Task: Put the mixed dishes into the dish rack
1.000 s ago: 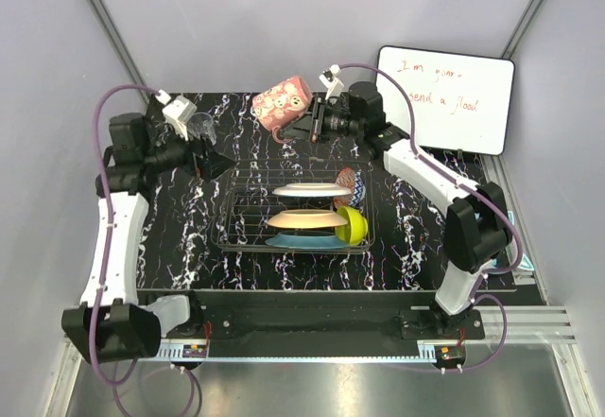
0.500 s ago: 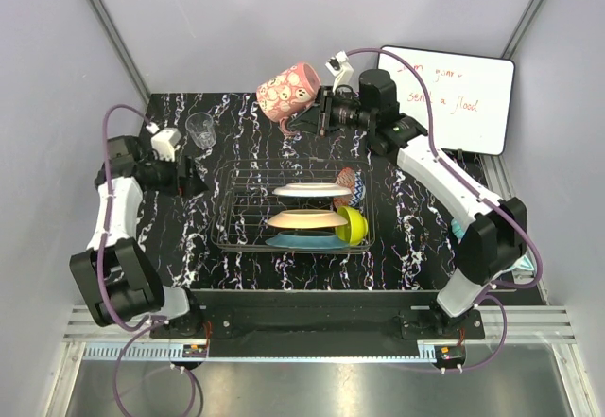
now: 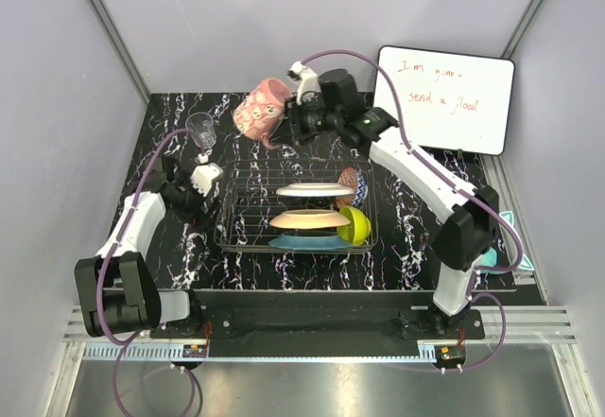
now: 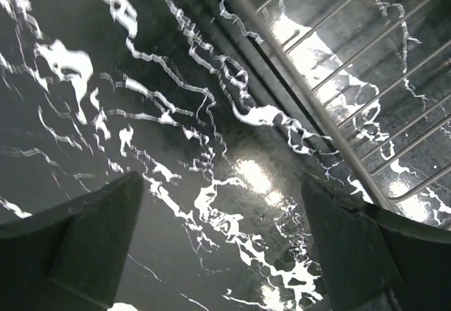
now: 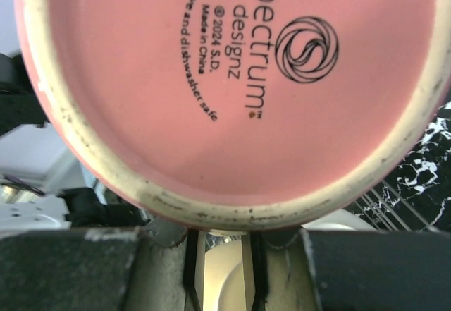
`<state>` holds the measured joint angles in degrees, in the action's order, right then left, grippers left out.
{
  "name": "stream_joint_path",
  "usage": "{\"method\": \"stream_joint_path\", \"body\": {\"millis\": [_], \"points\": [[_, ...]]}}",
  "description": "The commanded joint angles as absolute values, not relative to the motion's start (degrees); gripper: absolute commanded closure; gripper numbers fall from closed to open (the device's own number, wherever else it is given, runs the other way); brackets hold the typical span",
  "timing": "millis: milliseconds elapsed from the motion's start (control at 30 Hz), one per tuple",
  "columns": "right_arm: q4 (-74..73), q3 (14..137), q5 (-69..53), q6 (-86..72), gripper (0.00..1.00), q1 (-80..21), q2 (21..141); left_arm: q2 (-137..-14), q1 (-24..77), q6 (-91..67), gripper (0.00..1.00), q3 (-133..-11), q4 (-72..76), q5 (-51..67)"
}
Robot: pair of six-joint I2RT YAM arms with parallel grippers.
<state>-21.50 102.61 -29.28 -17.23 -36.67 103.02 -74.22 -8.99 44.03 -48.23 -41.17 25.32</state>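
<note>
The rack's empty end (image 3: 250, 205) is below and back of my right gripper, so I will next move that gripper back and down, tip the mug (image 3: 257, 114) and release it there.
My right gripper (image 3: 288, 122) is shut on the pink mug (image 3: 257, 114), holding it tilted in the air above the far left corner of the dish rack (image 3: 248, 190). In the right wrist view the mug's pink base (image 5: 232, 78) fills the frame above the gripper (image 5: 222, 244). In the rack stand a white plate (image 3: 312, 191), a peach plate (image 3: 304, 219), a teal plate (image 3: 302, 241), a lime-green bowl (image 3: 353, 225) and a red-white bowl (image 3: 348, 179). The clear glass (image 3: 200, 130) stands at the table's far left. My left gripper (image 3: 198, 207) (image 4: 222, 247) is open, low over the table beside the rack's left wall (image 4: 310, 106).
A whiteboard (image 3: 449, 100) with red writing leans at the back right. A small teal object (image 3: 510, 218) lies at the table's right edge. The table is black with white marbling.
The right arm has carried the pink mug leftward, toward the rack's far left corner. The left arm has drawn back from the glass and come down beside the rack's left side.
</note>
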Motion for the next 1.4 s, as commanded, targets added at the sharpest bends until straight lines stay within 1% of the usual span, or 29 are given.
{"method": "stream_joint_path", "body": {"millis": [0, 267, 467, 667, 733, 833, 967, 1067, 1367], "points": [[-25.39, 111.35, -22.69, -7.92, 1.0, -41.57, 106.08, -73.99, -4.49, 42.73, 0.01, -49.56, -39.2, 26.19], [-33.3, 112.59, -17.32, -5.1, 1.0, -42.19, 106.44, -77.07, 2.71, 34.2, 0.01, -52.2, -34.9, 28.91], [-38.22, 110.74, -11.7, -1.94, 1.0, -42.54, 104.77, -78.4, 10.01, 28.13, 0.01, -51.86, -31.12, 29.97], [-42.71, 110.39, -9.06, -0.88, 1.0, -42.89, 104.41, -77.88, 11.6, 23.64, 0.01, -51.94, -29.35, 29.8], [-44.03, 110.74, -8.79, -0.97, 1.0, -42.98, 104.94, -76.65, 11.25, 24.78, 0.01, -51.86, -30.23, 27.61], [-45.79, 111.09, -8.0, -0.62, 1.0, -43.68, 105.55, -74.18, 8.01, 25.93, 0.01, -51.5, -31.11, 28.12], [-46.93, 111.8, -8.35, -0.35, 1.0, -44.65, 107.05, -74.88, 0.2, 25.23, 0.01, -54.66, -33.31, 29.88], [-47.02, 112.32, -8.61, -0.35, 1.0, -45.61, 108.63, -76.11, -3.76, 25.22, 0.01, -56.77, -33.92, 30.67], [-48.25, 114.79, -7.04, -0.35, 1.0, -48.69, 115.22, -77.7, -6.15, 24.96, 0.01, -57.83, -33.84, 31.38]]}}
